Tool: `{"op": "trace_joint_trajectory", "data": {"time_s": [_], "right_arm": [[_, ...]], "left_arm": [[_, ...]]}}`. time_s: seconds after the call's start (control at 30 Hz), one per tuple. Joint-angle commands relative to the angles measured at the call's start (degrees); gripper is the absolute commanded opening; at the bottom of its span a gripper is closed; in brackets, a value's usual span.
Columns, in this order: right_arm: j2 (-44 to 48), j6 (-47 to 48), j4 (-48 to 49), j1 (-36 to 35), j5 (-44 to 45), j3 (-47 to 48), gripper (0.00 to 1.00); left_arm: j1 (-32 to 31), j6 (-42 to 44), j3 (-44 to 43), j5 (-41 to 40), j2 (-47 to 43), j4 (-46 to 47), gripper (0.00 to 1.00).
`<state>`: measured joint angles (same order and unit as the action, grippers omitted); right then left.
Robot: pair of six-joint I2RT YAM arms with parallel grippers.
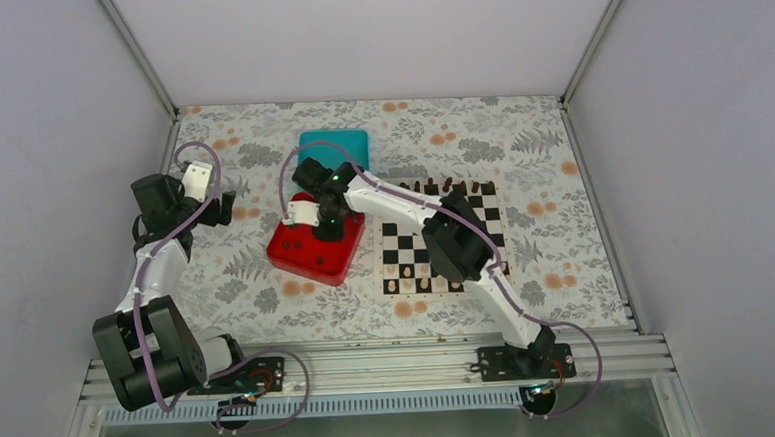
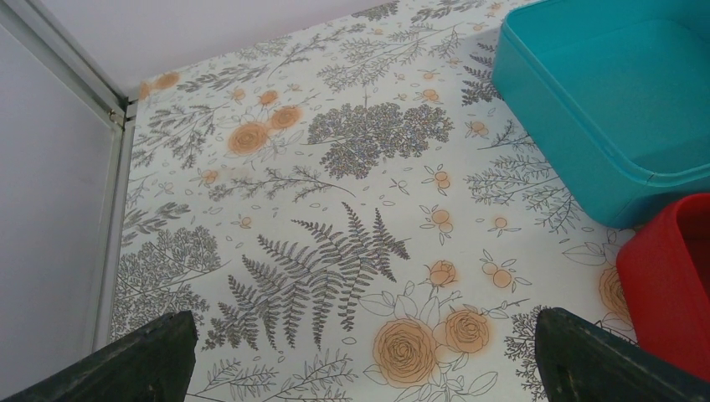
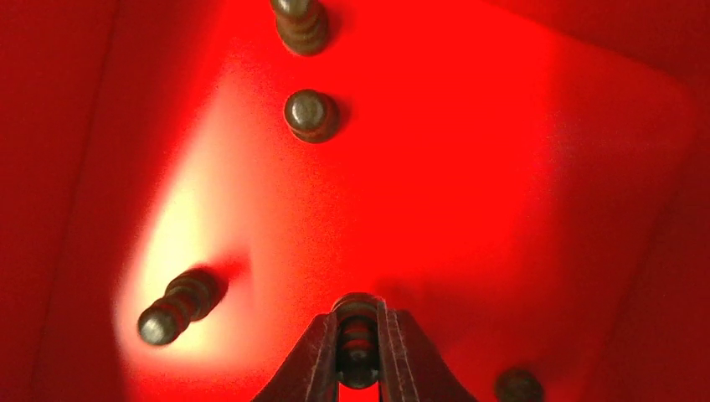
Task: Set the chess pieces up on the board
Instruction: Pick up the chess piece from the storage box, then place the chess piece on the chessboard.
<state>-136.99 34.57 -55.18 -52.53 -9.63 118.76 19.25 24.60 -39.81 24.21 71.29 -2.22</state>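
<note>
My right gripper should rise from the red tray, cross to the chessboard and lower to release just inside its far row, since dark pieces line it.
My right gripper (image 3: 358,352) is down inside the red tray (image 1: 295,258) and shut on a dark chess piece (image 3: 357,314), its fingers (image 3: 318,360) pressed against both sides. Several loose dark pieces are on the tray floor (image 3: 502,167): one standing (image 3: 311,115), one at the top edge (image 3: 299,21), one standing at the lower left, one at the lower right (image 3: 519,386). The chessboard (image 1: 443,238) lies right of the tray, with dark pieces (image 1: 432,187) along its far edge. My left gripper (image 2: 360,368) is open and empty over the floral cloth, left of the tray (image 2: 670,285).
A teal box (image 1: 333,146) stands behind the red tray and shows empty in the left wrist view (image 2: 603,92). Pale pieces (image 1: 407,285) stand along the board's near edge. White walls and metal posts close in the floral table.
</note>
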Motion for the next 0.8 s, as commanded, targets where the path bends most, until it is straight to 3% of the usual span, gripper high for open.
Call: {"op": "trace_joint_trajectory", "data": {"time_s": [0.0,0.1,0.47,0.77], "right_arm": [[8.68,-0.80,-0.48,0.67,1.38,0.64,0.06],[12.94,-1.24,-0.83,2.92,2.45,-1.52,0.06],[28.31,-2.27,5.68,17.70,3.64,-22.86,0.06],[26.32,-0.86,8.28,22.12,2.68,-29.25,0.07]], "left_arm": [[0.44,-0.43,-0.09,1.42,-0.19,0.75,1.00],[0.45,-0.43,-0.07,1.22,-0.20,0.81,1.00],[0.59,-0.43,-0.20,1.06,0.08,0.97,1.00],[0.62,-0.61,-0.62,0.99,0.57,0.55,1.00]]}}
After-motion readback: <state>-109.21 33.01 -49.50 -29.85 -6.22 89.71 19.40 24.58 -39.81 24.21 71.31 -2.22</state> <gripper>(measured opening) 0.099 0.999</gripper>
